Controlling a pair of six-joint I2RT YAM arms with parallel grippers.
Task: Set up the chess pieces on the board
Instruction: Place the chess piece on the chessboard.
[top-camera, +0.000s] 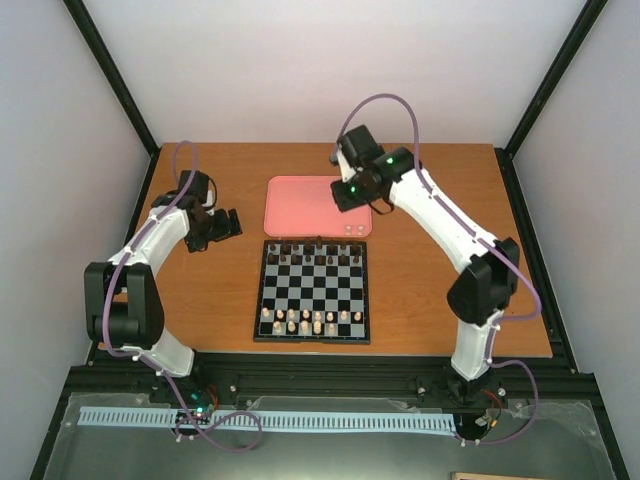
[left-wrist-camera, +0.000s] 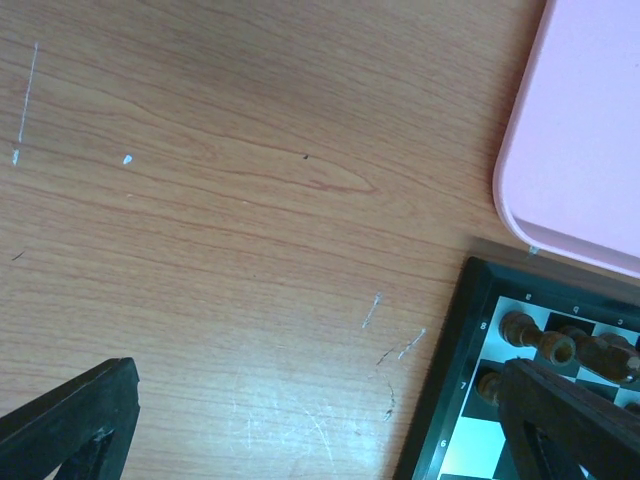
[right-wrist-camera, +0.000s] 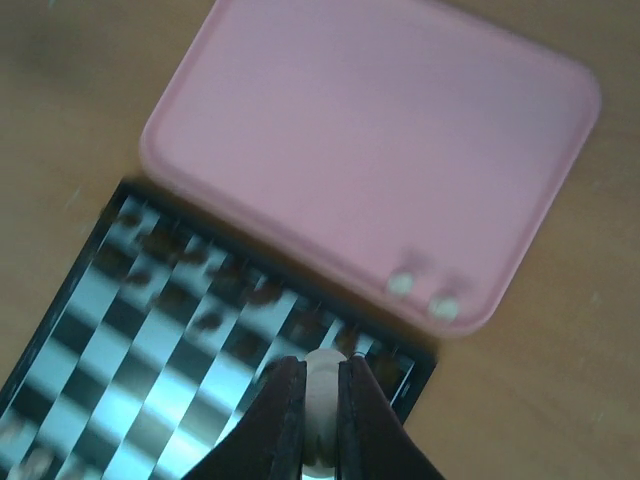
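The empty dark square (top-camera: 344, 330) beside the near row's end piece lies below and back, so the robot's right gripper needs to move back, then down, to release there.
The black-and-white board (top-camera: 312, 290) lies in the middle of the table. Several cream-white chess pieces (top-camera: 305, 322) stand in its near rows and dark pieces (top-camera: 312, 255) in its far rows. My right gripper (top-camera: 350, 195) hangs over the pink tray's near right part, shut on one cream-white piece (right-wrist-camera: 322, 370) pinched between its fingers (right-wrist-camera: 320, 420). Two more white pieces (right-wrist-camera: 401, 284) lie on the tray near its corner (top-camera: 352, 229). My left gripper (top-camera: 232, 225) is open above bare wood left of the board's far corner (left-wrist-camera: 450, 400), with nothing between its fingers (left-wrist-camera: 320, 440).
The pink tray (top-camera: 300, 205) sits just behind the board, its edge also in the left wrist view (left-wrist-camera: 580, 150). Dark pieces (left-wrist-camera: 545, 340) stand at the board's far left corner. Black frame posts rise at the table's back corners.
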